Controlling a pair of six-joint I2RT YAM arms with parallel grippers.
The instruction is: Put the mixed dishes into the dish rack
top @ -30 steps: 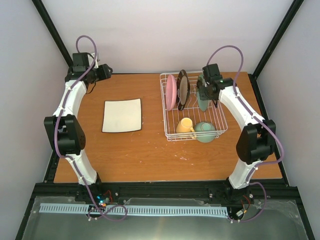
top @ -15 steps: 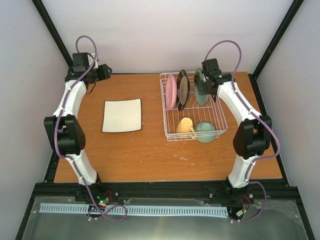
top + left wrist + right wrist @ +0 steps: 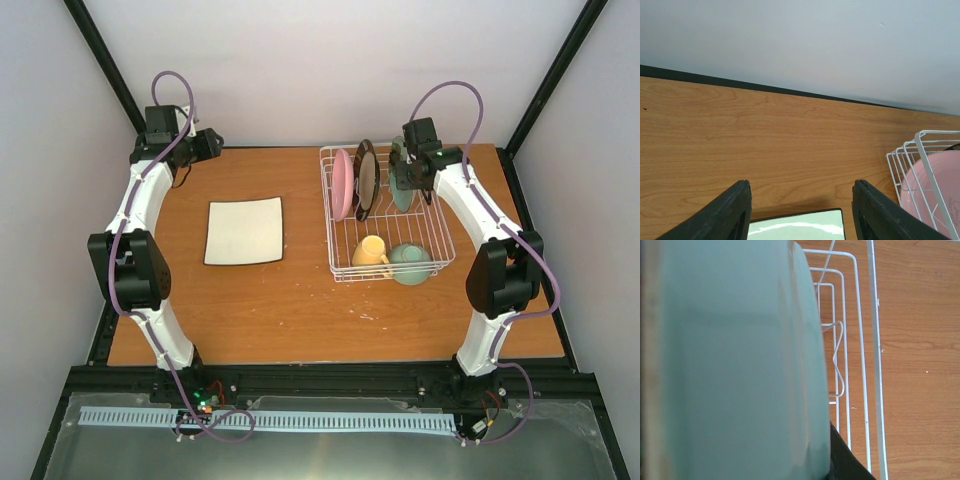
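Note:
The mint-green plate goes down toward the black-rimmed cream plate next; my right gripper releases it into the rack [image 3: 331, 230] slots beside it, as those stand empty.
The white wire dish rack [image 3: 331, 230] stands right of centre. A pink plate [image 3: 342, 184] and a black-rimmed cream plate [image 3: 366, 179] stand on edge in its far slots. A yellow mug [image 3: 371, 250] and a mint-green bowl [image 3: 410, 263] sit at its near end. My right gripper [image 3: 410, 180] is shut on the mint-green round plate [image 3: 402, 192], holding it on edge over the rack's far right part. In the right wrist view the plate [image 3: 735, 365] fills the left side. The white square plate [image 3: 245, 231] lies flat on the table. My left gripper [image 3: 205, 145] is open and empty at the far left.
The left wrist view shows the square plate's far edge [image 3: 797, 230] between my open fingers [image 3: 730, 215], with the rack [image 3: 920, 160] and pink plate [image 3: 940, 185] at the right. Rack wires [image 3: 860, 340] run beside the held plate. Black frame posts stand at the table's corners.
My right gripper has carried the mint-green plate a little toward the far end of the rack, nearer the cream plate. The left arm has not moved.

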